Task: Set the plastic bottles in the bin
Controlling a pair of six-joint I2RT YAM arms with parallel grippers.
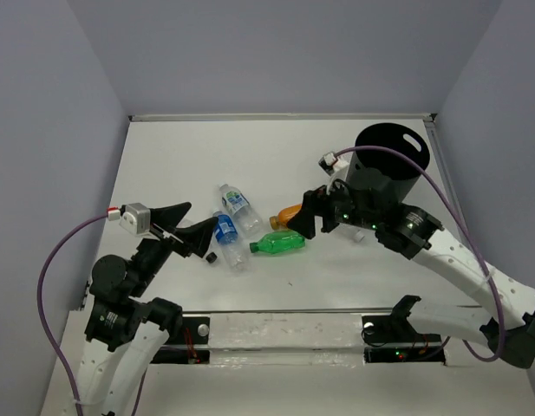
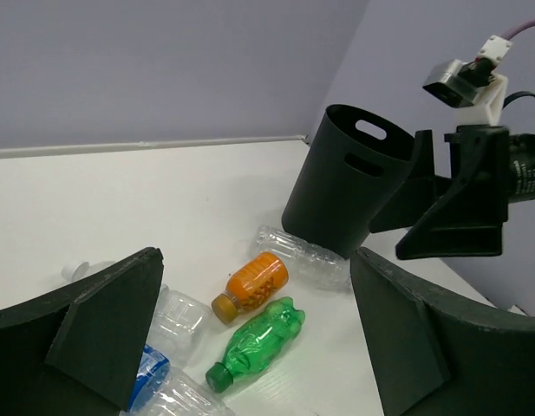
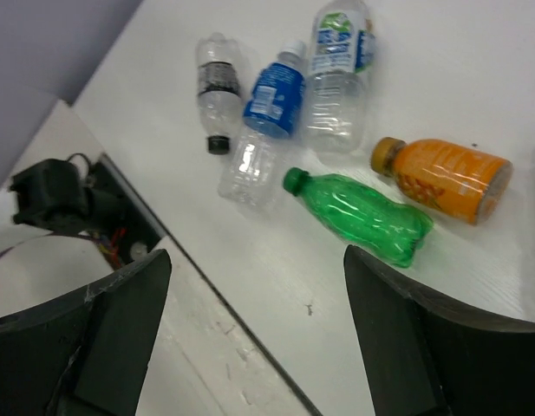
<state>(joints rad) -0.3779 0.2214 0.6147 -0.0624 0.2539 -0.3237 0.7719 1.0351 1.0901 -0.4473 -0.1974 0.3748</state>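
My right gripper turns outward and goes down next, fingers astride the bottle's far half, since the clear bottle lies below it at the bin's foot.
The black bin (image 1: 390,165) stands upright at the back right; it also shows in the left wrist view (image 2: 349,186). The bottles lie mid-table: two clear ones with blue labels (image 1: 237,206) (image 1: 226,232), a green one (image 1: 278,244), an orange one (image 1: 289,213), and a small clear one whose dark cap (image 1: 212,257) shows. Another clear bottle (image 2: 306,256) lies against the bin's foot. My left gripper (image 1: 191,227) is open and empty, just left of the blue-label bottles. My right gripper (image 1: 323,212) is open and empty above the orange bottle, in front of the bin.
A clear rail (image 1: 293,334) with cables and electronics (image 3: 76,208) runs along the table's near edge. Grey walls close the left, back and right sides. The right arm (image 1: 458,260) reaches across in front of the bin.
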